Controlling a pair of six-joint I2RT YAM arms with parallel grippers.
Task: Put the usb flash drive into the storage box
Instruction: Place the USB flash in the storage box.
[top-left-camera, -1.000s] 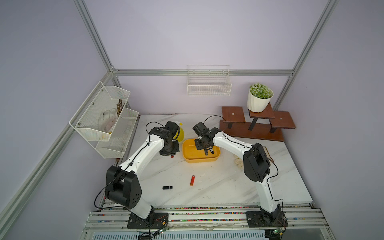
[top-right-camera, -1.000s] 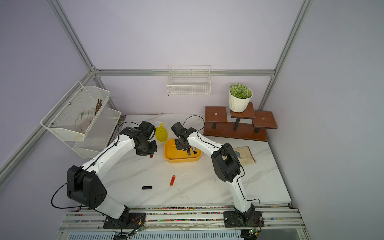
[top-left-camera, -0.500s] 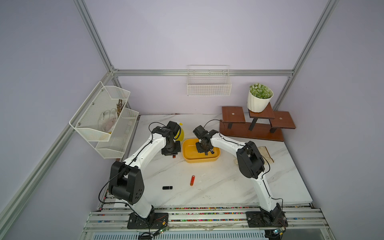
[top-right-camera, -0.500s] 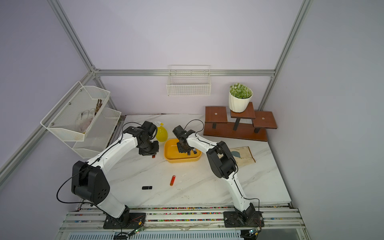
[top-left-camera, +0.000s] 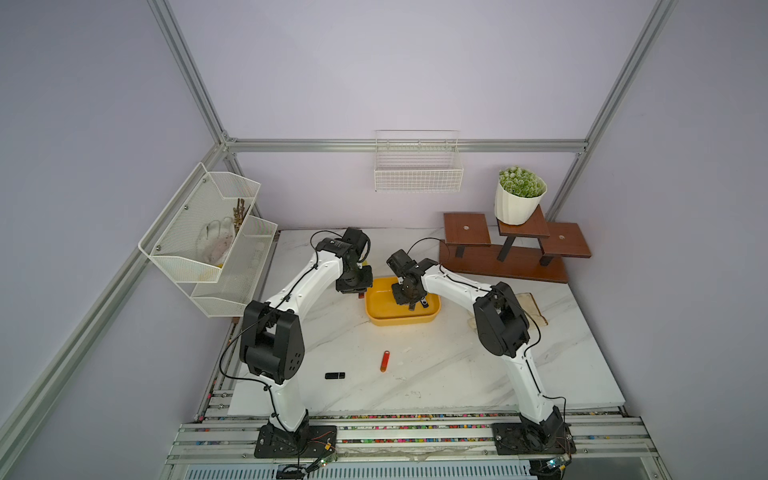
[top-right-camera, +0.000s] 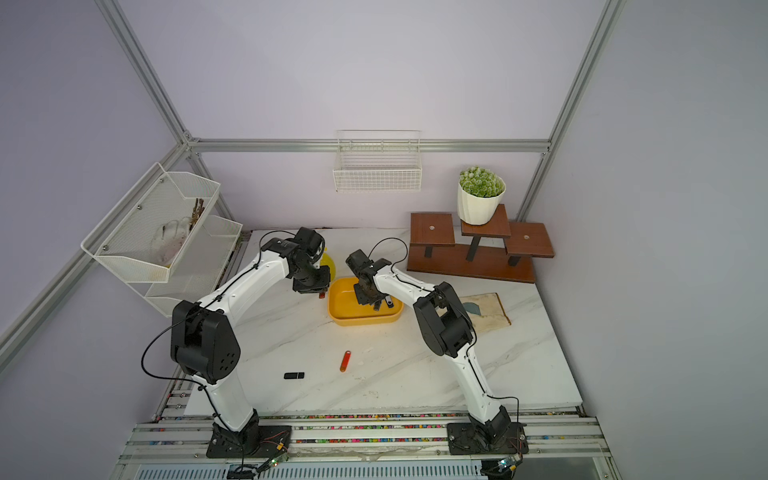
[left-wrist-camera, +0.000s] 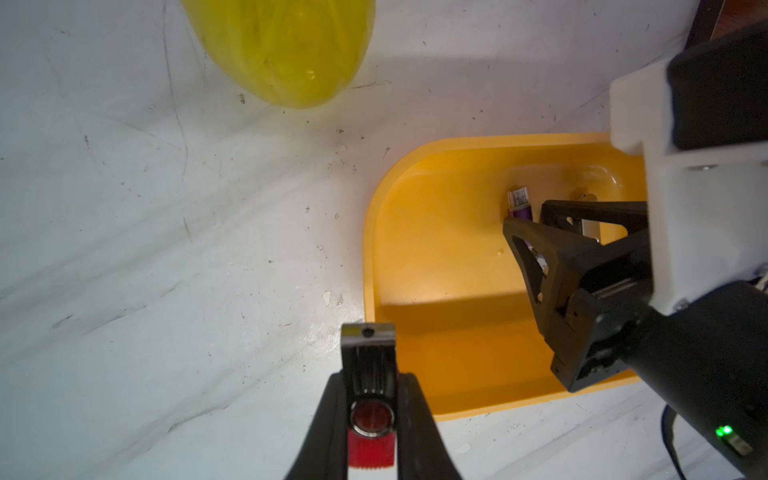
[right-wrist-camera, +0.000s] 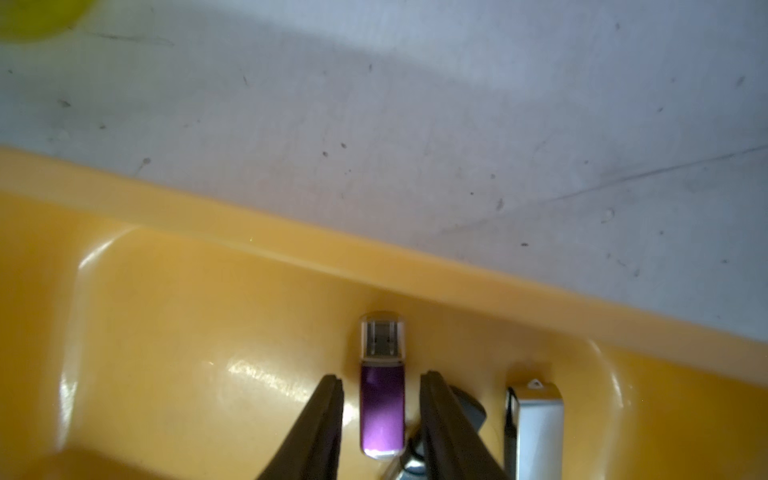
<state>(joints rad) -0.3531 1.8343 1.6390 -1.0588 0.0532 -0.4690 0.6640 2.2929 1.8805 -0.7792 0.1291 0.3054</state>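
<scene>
My left gripper should next move over the storage box's rim and down to let go of the red drive (left-wrist-camera: 370, 419) on the storage box's bare bottom, which is below it toward the purple drive.
My left gripper (left-wrist-camera: 371, 399) is shut on a red usb flash drive (left-wrist-camera: 370, 419) with a metal swivel clip. It hangs over the table just outside the left rim of the yellow-orange storage box (left-wrist-camera: 370, 232), as both top views show (top-left-camera: 360, 294) (top-right-camera: 321, 295). My right gripper (right-wrist-camera: 381, 399) is down inside the storage box (right-wrist-camera: 374, 257) and open. A purple flash drive (right-wrist-camera: 382, 407) lies on the floor between its fingers, with a gap on each side. A silver flash drive (right-wrist-camera: 536, 428) lies beside it.
An orange-red flash drive (top-left-camera: 385, 360) and a black one (top-left-camera: 335, 375) lie on the marble table nearer the front. A yellow rounded object (left-wrist-camera: 286, 50) sits behind the left gripper. A wooden stand (top-left-camera: 505, 257) with a potted plant (top-left-camera: 519, 199) is at the back right, and a wire rack (top-left-camera: 208, 241) on the left wall.
My right gripper's fingers have parted and let go of the purple flash drive inside the box. The left gripper has moved a little to the right, toward the box, still holding the red drive.
</scene>
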